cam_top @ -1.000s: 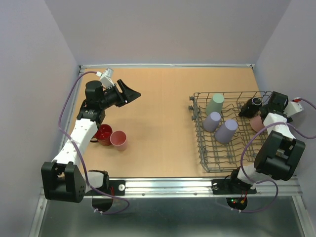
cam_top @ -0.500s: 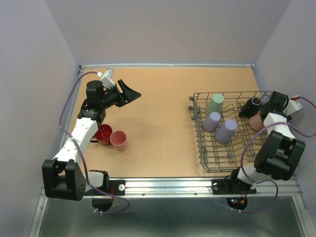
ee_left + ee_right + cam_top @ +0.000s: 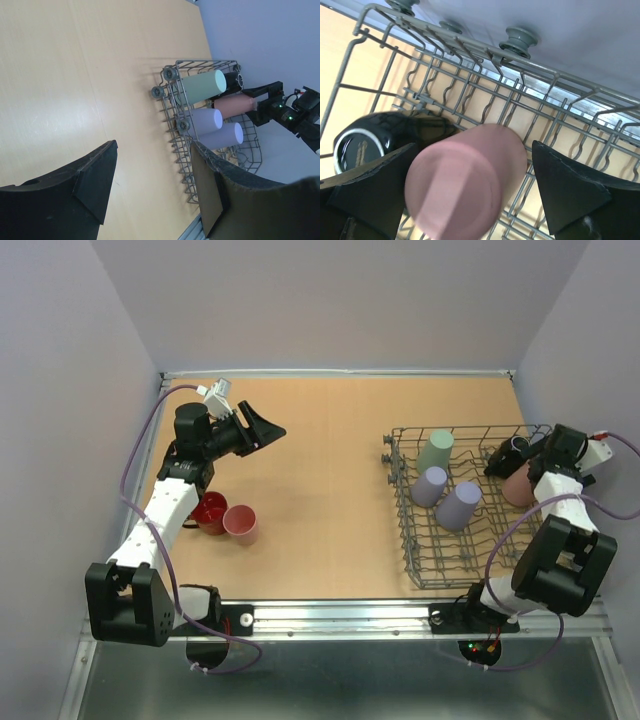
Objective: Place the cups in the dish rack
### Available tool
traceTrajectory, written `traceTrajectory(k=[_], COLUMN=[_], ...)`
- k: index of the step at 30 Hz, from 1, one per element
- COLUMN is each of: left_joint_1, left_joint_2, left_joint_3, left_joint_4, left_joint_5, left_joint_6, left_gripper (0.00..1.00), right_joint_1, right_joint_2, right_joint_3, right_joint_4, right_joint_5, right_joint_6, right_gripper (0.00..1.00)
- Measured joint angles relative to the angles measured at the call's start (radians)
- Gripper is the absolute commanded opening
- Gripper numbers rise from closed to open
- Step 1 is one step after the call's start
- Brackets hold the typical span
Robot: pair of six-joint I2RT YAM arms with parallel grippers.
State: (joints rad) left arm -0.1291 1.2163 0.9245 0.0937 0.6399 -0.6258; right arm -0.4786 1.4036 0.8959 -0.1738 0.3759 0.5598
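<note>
The pink cup stands below and back of my left gripper, so next my left gripper needs to bring the fingers back and down over the rack-side rim (image 3: pixel 255 519), clear of the red mug.
The grey wire dish rack (image 3: pixel 440 562) at the right holds a sage-green cup (image 3: pixel 435 451), two lavender cups (image 3: pixel 429 486) (image 3: pixel 459 505), a dark mug (image 3: pixel 512 452) and a pink cup (image 3: pixel 519 487). My right gripper (image 3: pixel 472 150) is open around that pink cup (image 3: pixel 465 180), which lies blurred on the rack wires (image 3: pixel 470 55) beside the dark mug (image 3: pixel 360 142). The right finger stands clear of it. My left gripper (image 3: pixel 268 430) hangs open and empty over the table's far left. A red mug (image 3: pixel 209 512) and another pink cup (image 3: pixel 241 524) stand below it by the left arm.
Purple-grey walls close in the table on three sides. A metal rail (image 3: pixel 400 615) runs along the near edge between the two arm bases. The rack's small wheels (image 3: pixel 159 92) face the table's middle.
My right gripper has gone from part open to wide open, letting go of the pink cup, which now rests in the rack. The left arm has not moved.
</note>
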Motion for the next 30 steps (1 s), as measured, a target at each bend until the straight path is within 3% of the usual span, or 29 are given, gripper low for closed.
traceTrajectory(k=[20, 30], left_joint_1=[0.000, 0.000], left_joint_2=[-0.023, -0.137], left_joint_3=[0.001, 0.000], left_joint_4=[-0.021, -0.203], left_joint_5=[-0.003, -0.107], left_joint_6=[0.001, 0.053], left_gripper=[0.70, 0.66], right_joint_1=[0.000, 0.069], right_joint_2=[-0.238, -0.257], right_joint_3=[0.001, 0.217], right_joint_4=[-0.104, -0.157], right_joint_5=[-0.081, -0.231], right_joint_6=[0.014, 0.083], right_gripper=[1.00, 1.00])
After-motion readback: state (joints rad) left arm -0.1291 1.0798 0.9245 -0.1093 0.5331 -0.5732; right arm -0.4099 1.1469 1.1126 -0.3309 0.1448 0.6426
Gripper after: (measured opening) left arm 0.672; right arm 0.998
